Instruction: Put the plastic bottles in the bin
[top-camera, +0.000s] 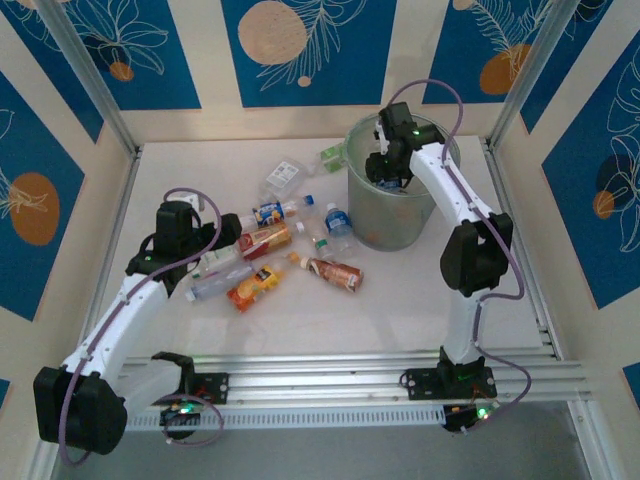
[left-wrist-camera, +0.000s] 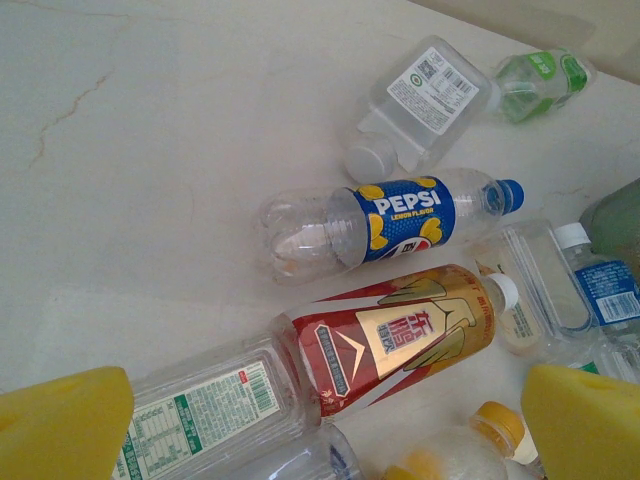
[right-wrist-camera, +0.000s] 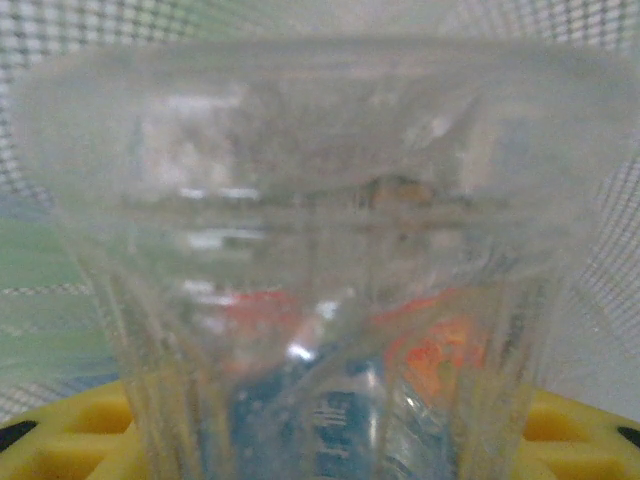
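Observation:
My right gripper should lower the clear crushed bottle deeper into the bin next, then let go of it there.
Several plastic bottles lie in a heap on the white table left of the bin (top-camera: 385, 228). Among them are a Pepsi bottle (left-wrist-camera: 400, 215), a red-and-gold labelled one (left-wrist-camera: 400, 335) and a clear one with a white-green label (left-wrist-camera: 200, 410). My left gripper (left-wrist-camera: 325, 430) hovers open just above this heap, its yellow fingers (left-wrist-camera: 65, 425) wide on either side. From above, the left gripper (top-camera: 205, 250) is at the heap's left end. My right gripper (top-camera: 388, 180) reaches down inside the bin. It is shut on a clear bottle (right-wrist-camera: 310, 250), with red-labelled bottles in the bin showing through it.
A clear square bottle (left-wrist-camera: 420, 100) and a green-labelled bottle (left-wrist-camera: 540, 80) lie farther back, near the bin's left side. A brown-labelled bottle (top-camera: 335, 272) and an orange one (top-camera: 255, 285) lie nearer the front. Metal frame posts and walls close in the table.

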